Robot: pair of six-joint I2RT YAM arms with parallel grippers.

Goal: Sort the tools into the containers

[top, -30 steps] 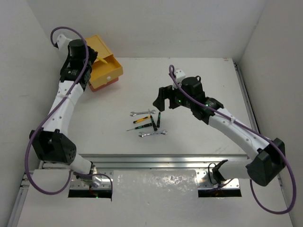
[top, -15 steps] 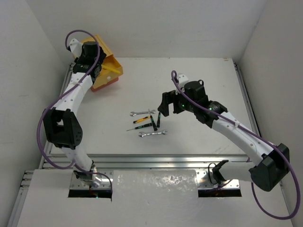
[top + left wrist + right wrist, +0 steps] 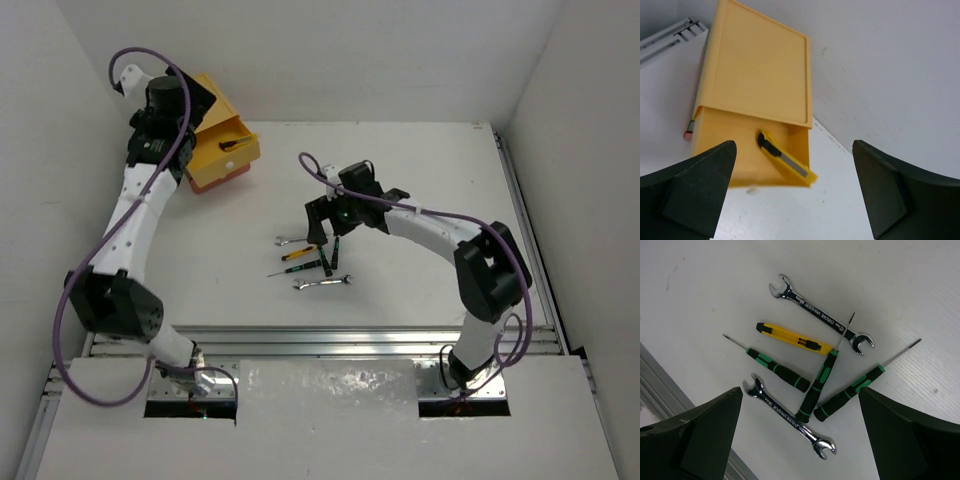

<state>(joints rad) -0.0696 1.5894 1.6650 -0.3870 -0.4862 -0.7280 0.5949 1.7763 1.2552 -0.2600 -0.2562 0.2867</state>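
I will turn my right gripper next, lower it onto the knife's middle [image 3: 299, 253] [image 3: 795, 338] and close it on the knife's long sides, because the small yellow knife lies crosswise below the open fingers.
The containers are a stack of drawers [image 3: 212, 112] at the back left, with its yellow top drawer [image 3: 735, 150] pulled out. A yellow utility knife [image 3: 785, 161] lies loose in that drawer, one end over its front corner. My left gripper [image 3: 797, 200] hangs open above it, holding nothing. The other tools lie mid-table: two silver wrenches [image 3: 822, 315] [image 3: 790, 417], a small yellow knife [image 3: 792, 338] and three black-and-green screwdrivers [image 3: 775, 369]. My right gripper [image 3: 800, 435] hovers open over them, its fingers apart from every tool.
An orange-red drawer edge [image 3: 222, 181] shows under the yellow one. White walls close in behind and left of the stack. A metal rail [image 3: 320, 335] runs along the table's near edge.
My left gripper has opened and the yellow utility knife now lies in the drawer. The right arm has swung left until its gripper is over the tools.
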